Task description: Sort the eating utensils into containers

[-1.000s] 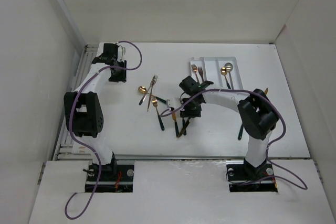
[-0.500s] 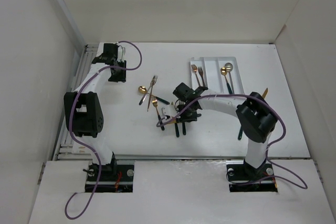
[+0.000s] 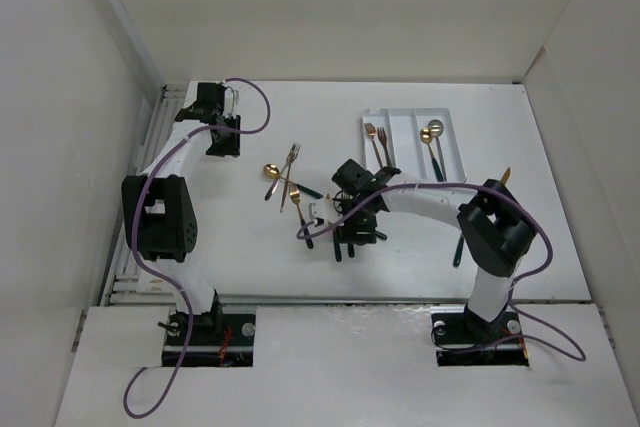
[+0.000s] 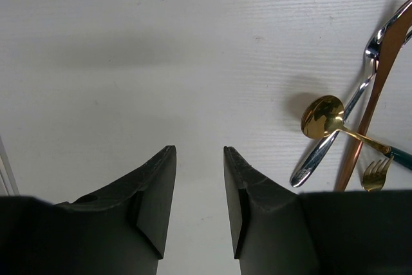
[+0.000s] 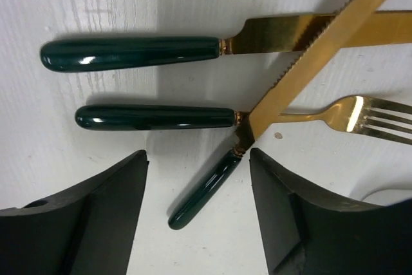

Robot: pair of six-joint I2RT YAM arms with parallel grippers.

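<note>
The right gripper turns in line with the serrated knife next, as it lies slanted between my fingers. Those fingers then come around its green handle beside its blade.
My right gripper (image 3: 348, 232) hangs open over a small pile of eating utensils (image 3: 325, 232) at mid-table. In the right wrist view, a gold serrated knife's dark green handle (image 5: 206, 188) lies slanted on the table between the open fingers (image 5: 283, 198), touched by neither. Beyond it lie a green-handled knife (image 5: 129, 53) and a green-handled fork (image 5: 154, 117). The white tray (image 3: 405, 115) of containers at the back right holds forks (image 3: 375, 137) and spoons (image 3: 432, 137). My left gripper (image 4: 197, 151) is open and empty over bare table at the far left.
A second cluster lies left of centre: a gold spoon (image 4: 325, 117), a silver fork (image 4: 322, 152), a rose-gold knife (image 4: 373, 94) and a gold fork (image 4: 376, 172). Behind the right arm, a gold utensil (image 3: 505, 179) and a dark handle (image 3: 458, 252) show. White walls enclose the table.
My right gripper has shifted a little to the near left over the pile, closed partway, then opened wider. Most of the pile's utensils lie about where they were. The left arm has not moved.
</note>
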